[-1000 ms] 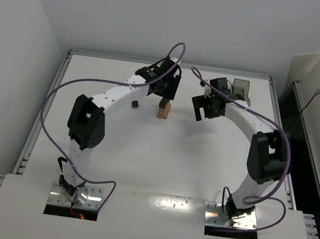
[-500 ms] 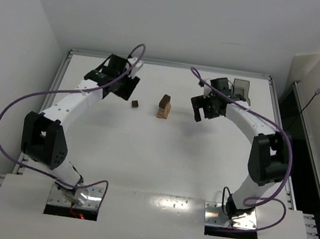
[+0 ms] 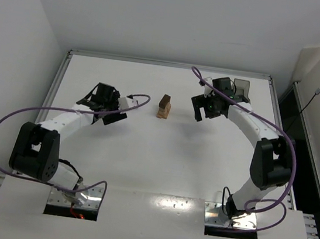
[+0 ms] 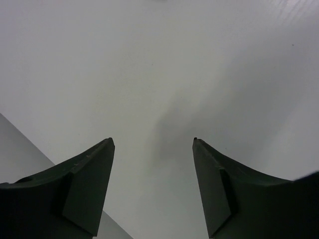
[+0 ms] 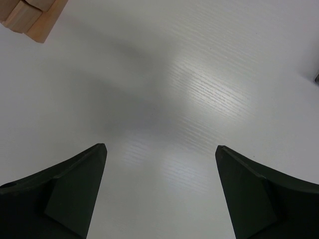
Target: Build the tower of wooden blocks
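Observation:
My left gripper moves outward and toward the tower next, to the dark sliver (image 4: 159, 0) at the left wrist view's top edge, as bare table lies between its fingers.
The tower (image 3: 164, 106) stands at mid-table: light tan wood blocks below, a dark brown one on top. My left gripper (image 3: 112, 115) hovers well to its left, apart from it; in the left wrist view it (image 4: 152, 142) is open, with only bare white table between its fingers. My right gripper (image 3: 199, 113) hangs just right of the tower, jaws wide open and empty (image 5: 160, 147). The tan blocks (image 5: 31, 15) of the tower's base peek into the top left corner of the right wrist view.
A translucent grey tray (image 3: 243, 89) sits at the back right behind the right arm. The left arm's purple cable (image 3: 7, 117) loops out wide to the left. The table's raised rim (image 3: 58, 82) runs along the left side.
My left arm has swung away from the tower, leftward and then back toward the near side, leaving the dark block on top. The right arm has barely moved.

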You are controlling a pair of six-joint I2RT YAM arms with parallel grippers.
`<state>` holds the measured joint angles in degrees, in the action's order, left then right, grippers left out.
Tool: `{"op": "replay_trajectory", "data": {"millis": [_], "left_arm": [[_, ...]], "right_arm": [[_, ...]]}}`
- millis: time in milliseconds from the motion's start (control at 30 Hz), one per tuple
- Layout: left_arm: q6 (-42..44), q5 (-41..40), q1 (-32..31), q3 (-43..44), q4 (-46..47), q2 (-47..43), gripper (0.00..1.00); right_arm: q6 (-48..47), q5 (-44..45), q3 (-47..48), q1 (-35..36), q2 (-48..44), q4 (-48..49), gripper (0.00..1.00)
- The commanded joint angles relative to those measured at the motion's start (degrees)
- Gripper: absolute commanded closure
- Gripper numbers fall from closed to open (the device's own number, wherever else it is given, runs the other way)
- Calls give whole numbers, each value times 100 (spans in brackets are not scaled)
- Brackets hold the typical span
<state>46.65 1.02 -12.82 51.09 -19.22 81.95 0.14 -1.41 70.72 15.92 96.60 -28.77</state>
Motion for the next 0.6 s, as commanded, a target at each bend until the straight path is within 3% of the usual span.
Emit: {"op": "replay_trajectory", "data": {"millis": [0,300,467,567], "left_arm": [[722,205,-62,-257,1199,-119,38],[-244,338,-492,-125,2088,628,37],[-385,57,-906,-39,2476,1006,58],[-438,-5,-986,146,2476,1226,63]], "right_arm": [[-32,9,-41,-10,-203,170,12],[-32,9,65,-10,52,170,12],[-32,62,65,-10,105,118,12],[-32,62,65,-10,158,118,12]]}}
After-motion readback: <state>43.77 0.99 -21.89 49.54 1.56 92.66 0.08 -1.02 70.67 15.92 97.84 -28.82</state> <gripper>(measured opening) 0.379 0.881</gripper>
